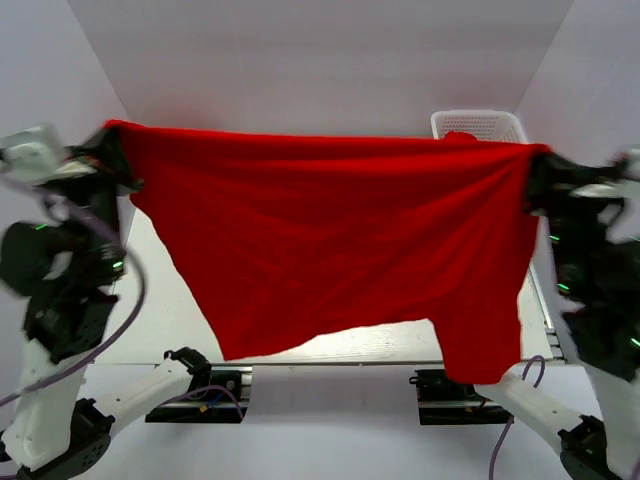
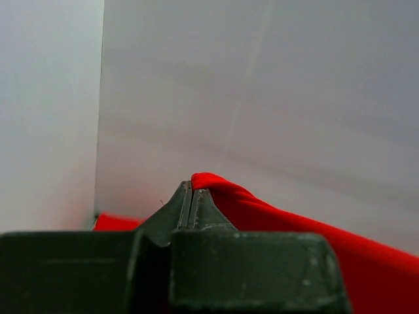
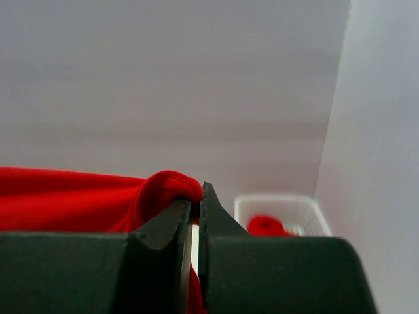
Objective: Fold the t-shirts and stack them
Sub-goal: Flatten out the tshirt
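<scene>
The red t-shirt is still stretched in the air, so the right gripper moves down and outward to the tabletop beside the white lattice basket next and releases the t-shirt's corner there.
A bright red t-shirt [image 1: 320, 240] hangs spread wide in the air above the table, stretched between both arms. My left gripper [image 1: 120, 140] is shut on its top left corner; in the left wrist view the gripper [image 2: 192, 190] pinches the red cloth [image 2: 275, 222]. My right gripper [image 1: 535, 160] is shut on the top right corner; in the right wrist view the gripper [image 3: 196, 193] grips a bunched fold of the shirt [image 3: 98, 196]. Another red t-shirt [image 3: 267, 226] lies in the basket.
A white lattice basket [image 1: 480, 124] stands at the back right corner, also in the right wrist view [image 3: 301, 208]. White walls close in the left, back and right sides. The hanging shirt hides most of the table [image 1: 180, 320].
</scene>
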`<state>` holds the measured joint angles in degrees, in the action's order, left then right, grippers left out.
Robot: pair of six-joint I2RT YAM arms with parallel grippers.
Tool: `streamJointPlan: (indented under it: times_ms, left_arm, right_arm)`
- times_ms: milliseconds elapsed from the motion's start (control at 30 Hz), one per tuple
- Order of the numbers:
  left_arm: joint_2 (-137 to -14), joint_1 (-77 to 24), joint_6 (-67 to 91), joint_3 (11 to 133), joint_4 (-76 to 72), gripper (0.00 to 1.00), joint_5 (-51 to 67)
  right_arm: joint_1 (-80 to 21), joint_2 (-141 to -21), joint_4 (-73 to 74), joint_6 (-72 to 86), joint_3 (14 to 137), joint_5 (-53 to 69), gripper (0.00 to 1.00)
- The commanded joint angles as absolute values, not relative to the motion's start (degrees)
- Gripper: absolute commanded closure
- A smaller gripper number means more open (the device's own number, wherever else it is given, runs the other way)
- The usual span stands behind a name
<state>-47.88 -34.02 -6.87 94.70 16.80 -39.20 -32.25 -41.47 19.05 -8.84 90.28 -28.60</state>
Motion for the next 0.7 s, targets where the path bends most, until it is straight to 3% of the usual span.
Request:
streamJointPlan:
  times_ms: [0, 200, 333, 533, 667]
  left_arm:
    - [-52.11, -34.45, -2.22, 86.70, 17.75, 1.00, -47.08]
    - [-65.19, -32.26, 17.82, 71.73, 23.46, 1.00, -48.86]
    - [-80.21, -26.73, 23.99, 69.52, 24.26, 1.00, -47.30]
    - [-107.85, -17.60, 24.52, 80.66, 21.79, 1.00, -40.08]
    - [-124.66, -13.72, 24.52, 99.87, 28.46, 1.00, -36.66]
  right_arm:
    - [-31.99, -45.78, 14.51, -6.69, 80.79, -34.88, 1.00]
    - [-31.38, -56.41, 11.61, 7.82, 64.44, -35.87, 1.00]
    - [-28.31, -75.71, 8.97, 8.97, 62.13, -35.95, 1.00]
    - [-20.94, -96.22, 6.07, 8.53, 70.56, -31.39, 1.00]
    - [-17.93, -111.13, 7.81, 7.82, 83.26, -27.08, 1.00]
